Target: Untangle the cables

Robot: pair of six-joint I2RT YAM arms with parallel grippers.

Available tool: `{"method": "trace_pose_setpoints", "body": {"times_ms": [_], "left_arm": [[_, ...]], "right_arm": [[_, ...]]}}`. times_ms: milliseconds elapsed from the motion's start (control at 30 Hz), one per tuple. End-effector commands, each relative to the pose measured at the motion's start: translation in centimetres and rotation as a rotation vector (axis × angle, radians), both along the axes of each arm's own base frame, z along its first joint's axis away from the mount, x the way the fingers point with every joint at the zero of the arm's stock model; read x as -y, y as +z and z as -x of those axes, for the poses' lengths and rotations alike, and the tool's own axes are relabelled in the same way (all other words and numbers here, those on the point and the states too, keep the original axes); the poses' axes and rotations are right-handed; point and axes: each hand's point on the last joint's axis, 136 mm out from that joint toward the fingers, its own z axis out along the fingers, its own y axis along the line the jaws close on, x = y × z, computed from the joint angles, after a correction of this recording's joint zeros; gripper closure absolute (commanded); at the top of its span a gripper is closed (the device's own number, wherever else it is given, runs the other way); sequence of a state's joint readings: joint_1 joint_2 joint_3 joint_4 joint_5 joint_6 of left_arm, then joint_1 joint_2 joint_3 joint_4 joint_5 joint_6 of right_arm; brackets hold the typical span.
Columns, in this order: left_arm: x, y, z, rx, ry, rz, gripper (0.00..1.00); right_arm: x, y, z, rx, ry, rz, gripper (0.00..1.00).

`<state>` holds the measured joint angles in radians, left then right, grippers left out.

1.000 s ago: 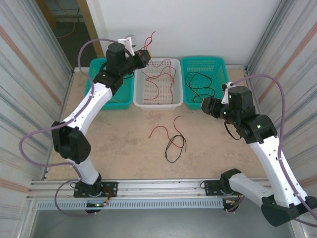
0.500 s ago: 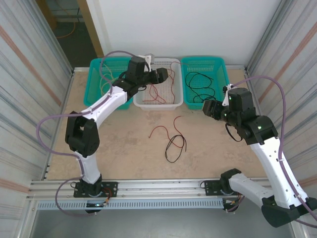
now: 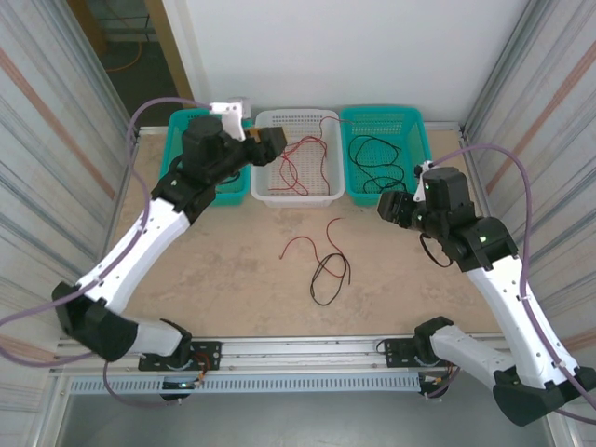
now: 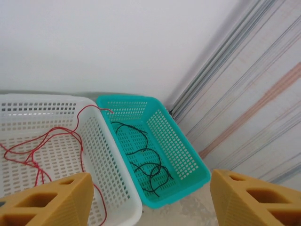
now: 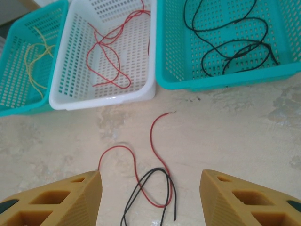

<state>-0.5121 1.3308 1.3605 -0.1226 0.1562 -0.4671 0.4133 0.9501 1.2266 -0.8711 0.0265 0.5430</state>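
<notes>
The black cable lies on top of the red cable, so my right gripper will next move down, back toward the crossed cables, onto the black cable near its loose end (image 3: 348, 270) (image 5: 174, 203).
A red cable (image 3: 301, 239) and a black cable (image 3: 321, 268) lie crossed on the table's middle; in the right wrist view the red cable (image 5: 152, 134) threads through the black cable's (image 5: 156, 169) loop. My right gripper (image 3: 384, 203) hangs open to their right, above the table, its fingers (image 5: 51, 202) wide apart around nothing. My left gripper (image 3: 275, 142) is open at the white basket's (image 3: 296, 197) left rim, with nothing between its fingers (image 4: 47, 202). More red cables (image 3: 303, 163) lie in that basket. Black cables (image 3: 372, 154) lie in the right teal basket (image 3: 414, 116).
A left teal basket (image 5: 14, 106) holds yellow cables (image 5: 33, 61); the left arm covers much of it from above. The three baskets stand in a row at the back wall. Striped panels close both sides. Bare table lies around the two loose cables.
The left gripper carried a red cable over the white basket, where it now lies, then drew back left with open fingers. The right arm barely moved.
</notes>
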Motion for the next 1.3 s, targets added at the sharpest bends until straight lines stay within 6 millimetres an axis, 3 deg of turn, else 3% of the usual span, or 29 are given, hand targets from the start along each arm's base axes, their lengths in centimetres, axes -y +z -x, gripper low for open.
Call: {"method": "trace_pose_setpoints", "body": {"times_ms": [0, 133, 300, 433, 533, 767, 900, 1267], "left_arm": [[-1.0, -2.7, 2.2, -0.047, -0.015, -0.045, 0.34], [-3.1, -6.6, 5.6, -0.115, -0.006, -0.085, 0.33], [-5.1, -11.2, 9.9, -0.219, -0.030, -0.132, 0.38], [-6.8, -13.8, 12.2, -0.283, -0.003, -0.158, 0.43], [-7.6, -15.0, 13.2, -0.314, 0.012, -0.165, 0.45], [-7.5, -16.1, 13.4, -0.352, 0.018, -0.141, 0.55], [-7.0, -16.2, 13.2, -0.361, 0.003, -0.131, 0.57], [-7.1, -15.9, 13.3, -0.347, 0.003, -0.129, 0.58]], "right_arm": [[-1.0, -2.0, 0.2, -0.061, 0.012, -0.001, 0.44], [-2.5, -5.8, 0.9, -0.134, 0.048, 0.029, 0.43], [-5.2, -13.2, 1.9, -0.292, 0.097, 0.076, 0.42], [-6.8, -18.6, 2.8, -0.407, 0.110, 0.106, 0.49], [-7.6, -21.3, 3.4, -0.456, 0.112, 0.154, 0.51], [-8.7, -24.9, 3.5, -0.538, 0.107, 0.187, 0.64], [-7.8, -26.3, 3.5, -0.575, 0.054, 0.242, 0.68], [-9.1, -27.9, 2.6, -0.598, 0.065, 0.231, 0.82]]}}
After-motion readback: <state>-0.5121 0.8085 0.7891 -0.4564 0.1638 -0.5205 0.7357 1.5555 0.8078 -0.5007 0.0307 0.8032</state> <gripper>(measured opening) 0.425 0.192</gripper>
